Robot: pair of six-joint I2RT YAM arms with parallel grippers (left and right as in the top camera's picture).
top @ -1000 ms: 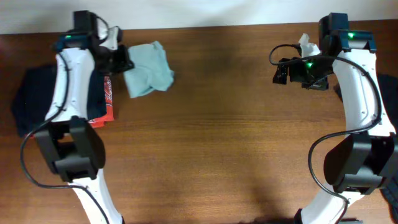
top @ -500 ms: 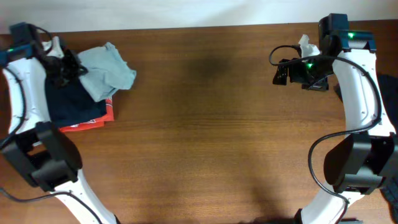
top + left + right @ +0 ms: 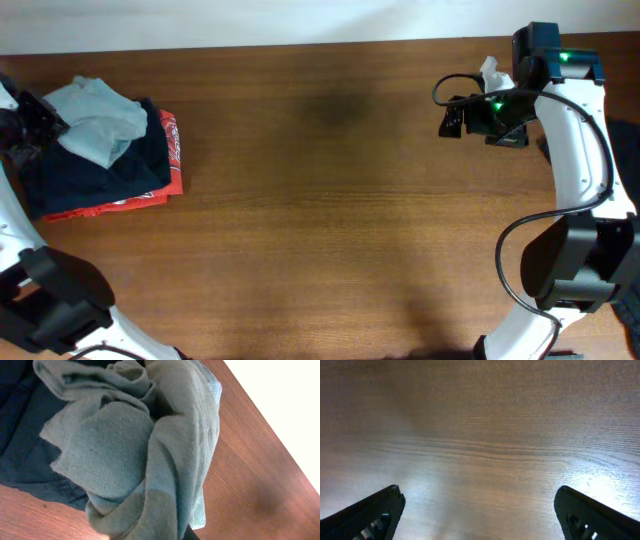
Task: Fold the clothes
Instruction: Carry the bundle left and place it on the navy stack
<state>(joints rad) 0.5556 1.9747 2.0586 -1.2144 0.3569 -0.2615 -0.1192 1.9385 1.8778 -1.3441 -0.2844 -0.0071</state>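
My left gripper will next pull back and let go of the shirt (image 3: 140, 450) over the navy garment's near part, which lies back from the gripper, still uncovered.
The clothes, a pale grey-blue T-shirt (image 3: 95, 120), are bunched into a wrinkled bundle on top of the folded stack at the table's far left. My left gripper (image 3: 42, 125) is at the bundle's left side and shut on the shirt. In the left wrist view the shirt (image 3: 140, 450) fills most of the frame and hides the fingers. My right gripper (image 3: 455, 118) hovers at the back right of the table, far from the shirt. It is open, and its fingertips (image 3: 375, 512) stand wide apart over bare wood.
Under the shirt lie a navy folded garment (image 3: 100, 175) and a red one (image 3: 172, 160). A dark loose garment (image 3: 627, 150) shows at the right edge.
My left arm has swung left with the shirt in its grip, from the table beside the stack to on top of the stack. The right arm has not moved.
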